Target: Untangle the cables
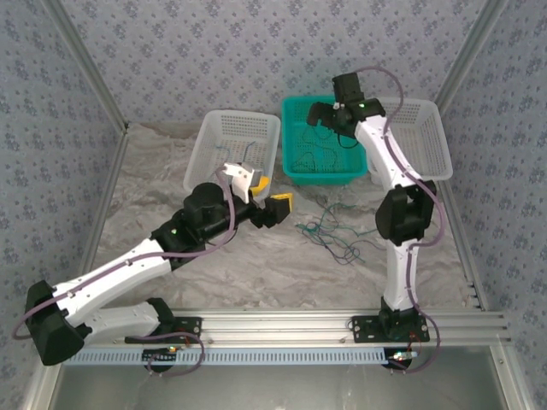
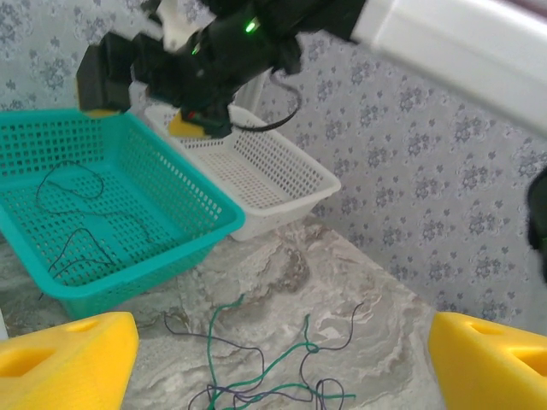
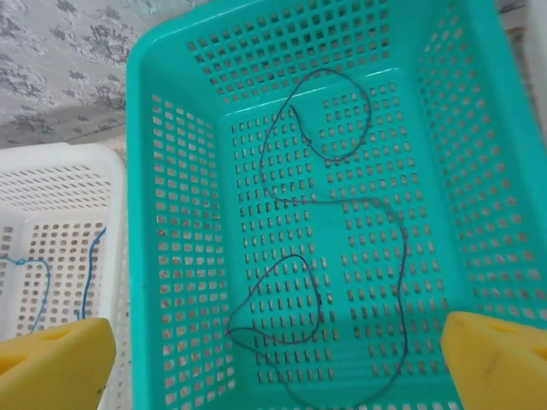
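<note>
The dark purple cable lies crossed with a green one on the tabletop, so my right gripper needs to move back and down onto its part nearest the teal basket.
A loose tangle of green, purple and dark cables [image 1: 329, 235] lies on the marbled table in front of the teal basket [image 1: 325, 179]. In the left wrist view the same cables [image 2: 273, 376] curl between my yellow fingers [image 2: 64, 359]. My left gripper [image 1: 273, 193] hovers left of the tangle, open and empty. One dark cable [image 3: 342, 248] lies loose on the floor of the teal basket [image 3: 171, 213]. My right gripper [image 3: 278, 367] hangs above it, open, with nothing between its pads. A thin blue cable [image 3: 38, 282] rests in the left white basket [image 3: 60, 196].
Three baskets stand in a row at the back: a white basket [image 1: 201, 154] on the left, the teal one in the middle, and another white basket [image 1: 432, 137] on the right. Patterned walls close in the sides and back. An aluminium rail runs along the near edge.
</note>
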